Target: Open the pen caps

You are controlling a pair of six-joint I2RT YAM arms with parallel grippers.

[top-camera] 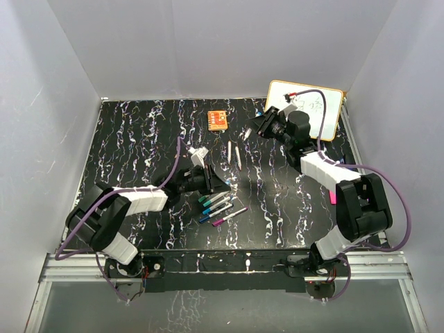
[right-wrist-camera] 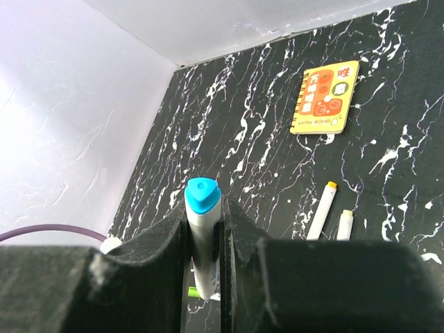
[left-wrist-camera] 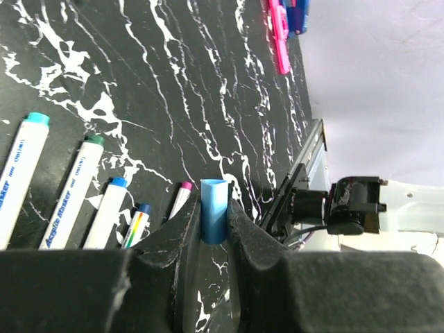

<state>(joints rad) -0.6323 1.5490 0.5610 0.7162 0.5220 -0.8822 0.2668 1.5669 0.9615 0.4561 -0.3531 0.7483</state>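
Observation:
The robot's left gripper should turn and swing outward, to the left in the top view, and then go down to free the pen cap on the open tabletop, because pens crowd the place where it is now.
My left gripper (left-wrist-camera: 214,216) is shut on a small blue pen cap (left-wrist-camera: 214,220), held just above the black marbled table. Several white pens (left-wrist-camera: 73,201) with teal, green, blue and magenta ends lie side by side to its left; in the top view this row of pens (top-camera: 218,207) lies just in front of the left gripper (top-camera: 216,180). My right gripper (right-wrist-camera: 205,216) is shut on a white pen with a blue end (right-wrist-camera: 202,239). In the top view the right gripper (top-camera: 254,130) is raised near the back. Two more pens (right-wrist-camera: 325,208) lie below it.
An orange square notebook (top-camera: 218,119) lies at the back centre, also in the right wrist view (right-wrist-camera: 325,98). A whiteboard (top-camera: 305,107) leans at the back right. Pink and blue loose pieces (left-wrist-camera: 281,41) lie near the right edge. White walls enclose the table.

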